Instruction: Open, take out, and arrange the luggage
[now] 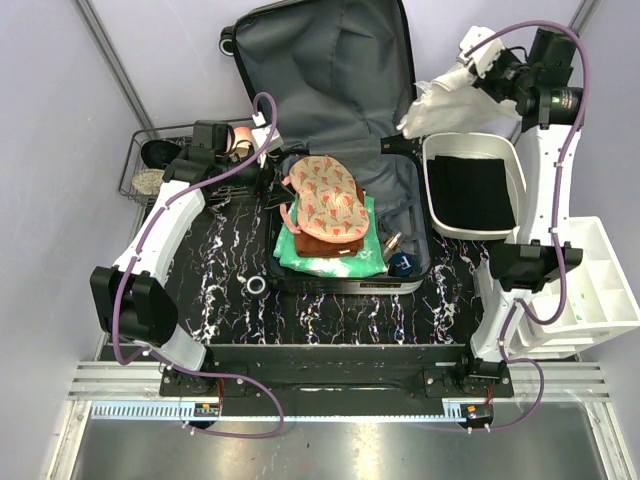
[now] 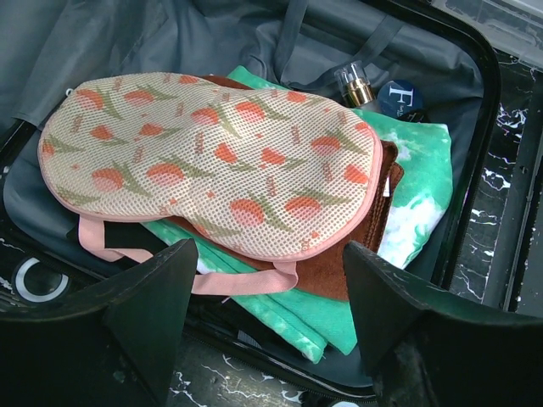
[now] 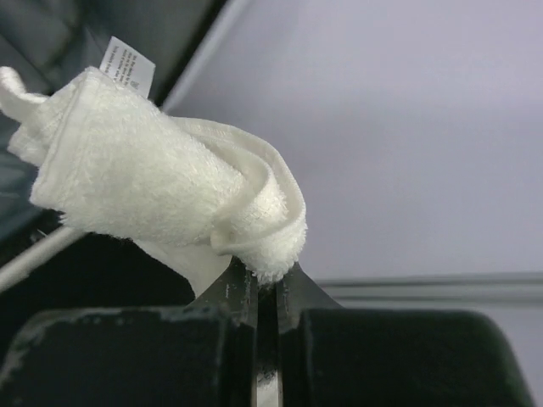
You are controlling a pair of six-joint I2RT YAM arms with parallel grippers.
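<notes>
The white towel (image 3: pixel 161 186) still hangs high above the white bin, so my right gripper will next move down toward the bin's black cloth to release the towel.
The luggage (image 1: pixel 330 60) lies open in the middle of the table, with its grey-lined lid propped up at the back. In its base a peach-print mesh eye mask (image 1: pixel 325 195) lies on a brown cloth and a green towel (image 1: pixel 330 255). A small bottle (image 1: pixel 390 243) and a dark blue round item (image 1: pixel 402 265) lie beside them. My left gripper (image 1: pixel 262 178) is open and empty at the case's left edge, its jaws (image 2: pixel 270 259) wide apart just short of the eye mask (image 2: pixel 212 153). My right gripper (image 1: pixel 465 72) is raised and shut on a white towel (image 3: pixel 161 186), pinched at the tips (image 3: pixel 265 275).
A white bin (image 1: pixel 432 190) holding a folded black cloth stands right of the case, below the towel (image 1: pixel 440 105). A white divided bin (image 1: pixel 610 250) stands at the far right. A black wire basket (image 1: pixel 135 160) holding items is at the left. A tape roll (image 1: pixel 256 286) lies left of the case, by its front left corner.
</notes>
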